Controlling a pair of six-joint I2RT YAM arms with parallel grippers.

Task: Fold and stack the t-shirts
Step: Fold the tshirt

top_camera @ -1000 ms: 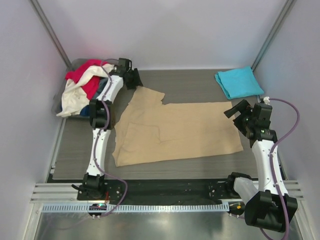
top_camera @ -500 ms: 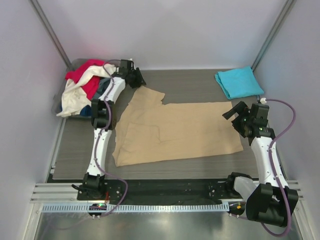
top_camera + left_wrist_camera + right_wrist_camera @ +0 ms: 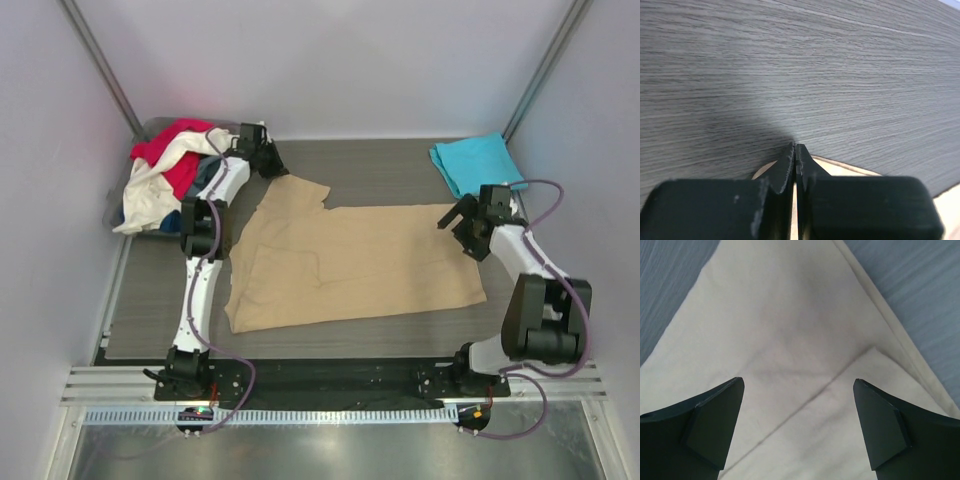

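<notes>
I need to move my right gripper down and outward next, onto the far corner of the tan t-shirt by the turquoise t-shirt, because my left gripper is already pinching the end of the opposite far sleeve.
A tan t-shirt [image 3: 350,265] lies spread flat in the middle of the table. My left gripper [image 3: 272,165] is down at its far left sleeve tip, jaws shut on the cloth's edge. In the left wrist view the closed gripper [image 3: 796,147] has tan t-shirt cloth [image 3: 850,167] under and between the fingers. My right gripper [image 3: 460,222] hovers open over the shirt's far right corner; the right wrist view shows the gripper [image 3: 799,385] wide apart above a folded layer of the t-shirt [image 3: 790,315]. A folded turquoise t-shirt [image 3: 478,163] lies at the far right.
At the far left a grey bin [image 3: 155,124] holds a heap of red [image 3: 170,145], white [image 3: 150,190] and dark shirts. Sloping frame posts and pale walls close in the back and sides. A metal rail runs along the near edge.
The left gripper's jaws have shut at the sleeve tip. The right arm has swung further out and leftward, bringing its open gripper over the tan shirt's far right corner.
</notes>
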